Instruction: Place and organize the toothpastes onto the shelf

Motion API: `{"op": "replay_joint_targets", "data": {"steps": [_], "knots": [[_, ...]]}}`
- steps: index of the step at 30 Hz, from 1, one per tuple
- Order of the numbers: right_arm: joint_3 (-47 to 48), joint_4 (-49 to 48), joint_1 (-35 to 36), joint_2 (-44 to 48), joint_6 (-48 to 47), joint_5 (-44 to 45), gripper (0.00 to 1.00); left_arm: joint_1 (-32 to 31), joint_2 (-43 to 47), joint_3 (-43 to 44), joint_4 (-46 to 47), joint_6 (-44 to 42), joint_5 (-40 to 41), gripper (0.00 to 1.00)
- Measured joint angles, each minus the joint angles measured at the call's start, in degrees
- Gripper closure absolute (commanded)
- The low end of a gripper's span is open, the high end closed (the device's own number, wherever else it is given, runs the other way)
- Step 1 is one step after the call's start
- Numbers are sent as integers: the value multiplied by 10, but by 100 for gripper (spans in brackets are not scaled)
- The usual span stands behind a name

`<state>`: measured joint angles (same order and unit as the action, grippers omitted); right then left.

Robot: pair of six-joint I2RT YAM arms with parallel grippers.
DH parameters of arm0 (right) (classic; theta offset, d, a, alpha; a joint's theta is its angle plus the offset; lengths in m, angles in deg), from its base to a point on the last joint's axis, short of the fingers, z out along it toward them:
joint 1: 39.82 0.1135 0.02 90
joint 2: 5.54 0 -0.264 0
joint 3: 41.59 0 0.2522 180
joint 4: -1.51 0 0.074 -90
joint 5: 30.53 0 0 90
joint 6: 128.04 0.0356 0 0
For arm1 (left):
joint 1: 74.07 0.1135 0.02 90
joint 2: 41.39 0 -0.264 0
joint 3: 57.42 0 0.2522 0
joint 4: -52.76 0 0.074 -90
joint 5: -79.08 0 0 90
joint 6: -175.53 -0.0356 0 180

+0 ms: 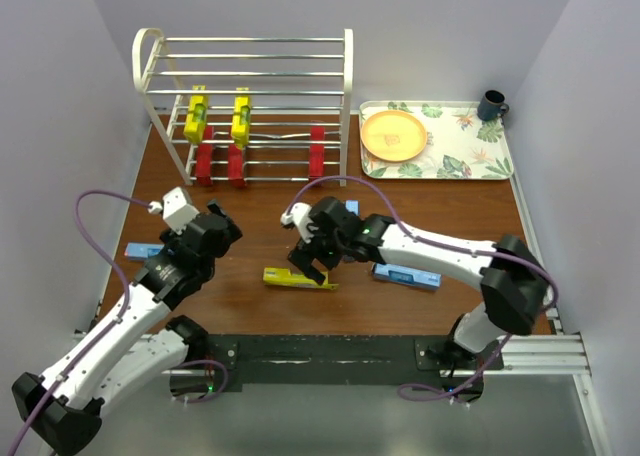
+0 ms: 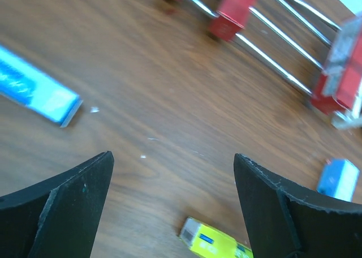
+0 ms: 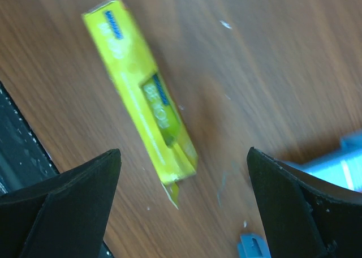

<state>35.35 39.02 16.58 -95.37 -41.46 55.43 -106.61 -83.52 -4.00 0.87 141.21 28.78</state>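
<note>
The right gripper will next shift and move down onto the closed end of the yellow carton, because that end is below it and to its left in the top view.
The white wire shelf [image 1: 250, 71] stands at the back left. Two yellow toothpastes [image 1: 196, 119] sit on its middle tier and three red ones [image 1: 236, 163] on the lowest tier. A yellow carton [image 1: 298, 278] [image 3: 141, 88] lies flat on the table, its near end just under my open right gripper [image 1: 310, 266] [image 3: 184, 151]. My left gripper [image 1: 222, 231] [image 2: 172, 156] hangs open over bare wood, with the same yellow carton [image 2: 215, 244] off to its front right. Light blue cartons lie at the left [image 1: 145, 250] [image 2: 34, 91], the right [image 1: 405, 275] and behind the right arm [image 1: 352, 207].
A floral tray [image 1: 500, 166] at the back right holds an orange plate [image 1: 393, 136] and a dark mug [image 1: 491, 105]. The black base rail [image 1: 330, 356] runs along the near edge. Walls close in on the left, right and back.
</note>
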Motion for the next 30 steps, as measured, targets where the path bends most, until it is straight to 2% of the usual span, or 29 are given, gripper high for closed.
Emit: {"op": "replay_joint_targets", "data": {"steps": [7, 15, 21, 24, 27, 30], "knots": [[135, 30, 68, -144, -60, 10, 4, 0, 50, 15, -83, 52, 90, 11], [232, 58, 116, -258, -94, 53, 13, 0, 99, 36, -106, 47, 139, 11], [290, 73, 123, -315, -103, 90, 32, 0, 99, 36, -108, 20, 141, 11], [301, 83, 122, -329, -105, 106, 46, 0, 99, 36, -106, -1, 139, 11], [302, 90, 122, -335, -100, 121, 66, 0, 98, 36, -89, -34, 134, 10], [302, 95, 123, -335, -84, 141, 75, 0, 92, 36, -64, -72, 125, 8]]}}
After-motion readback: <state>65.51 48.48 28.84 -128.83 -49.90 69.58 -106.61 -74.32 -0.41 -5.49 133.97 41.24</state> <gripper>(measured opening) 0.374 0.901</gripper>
